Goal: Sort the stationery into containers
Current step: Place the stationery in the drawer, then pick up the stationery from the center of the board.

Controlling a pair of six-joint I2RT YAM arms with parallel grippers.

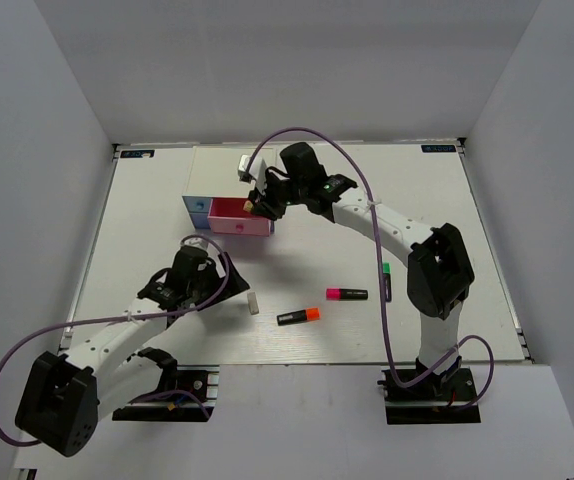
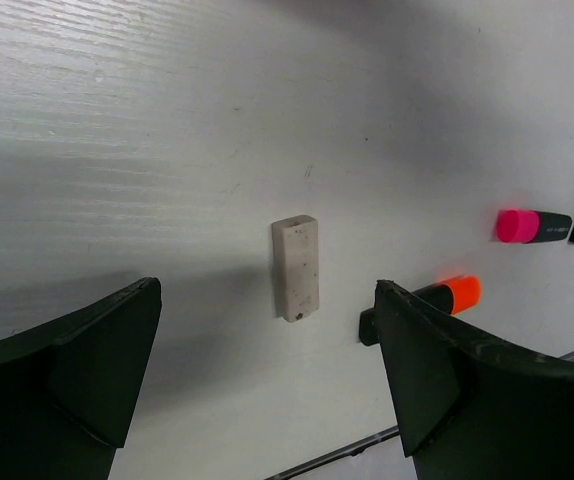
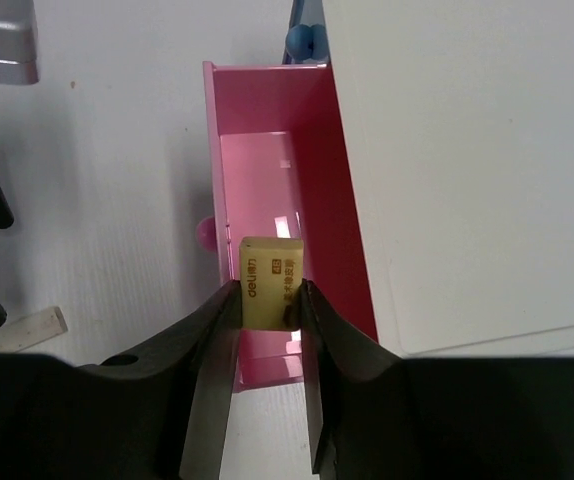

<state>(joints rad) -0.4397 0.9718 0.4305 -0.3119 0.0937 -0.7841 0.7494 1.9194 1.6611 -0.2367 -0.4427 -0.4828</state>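
Observation:
My left gripper is above the grey-white eraser, which is to the gripper's right in the top view. The gripper should next move that way and lower its open fingers around the middle of the eraser.
My right gripper is shut on the tiny tan block and holds it over the open pink drawer of the cream-topped box; it also shows in the top view. My left gripper is open and empty, just short of the grey-white eraser, which lies on the table. The orange highlighter, pink highlighter and green highlighter lie to the eraser's right.
The small whitish-grey eraser lies in front of the box, beside the left arm. The light-blue drawer front is left of the pink drawer. The white table's front edge is near the highlighters.

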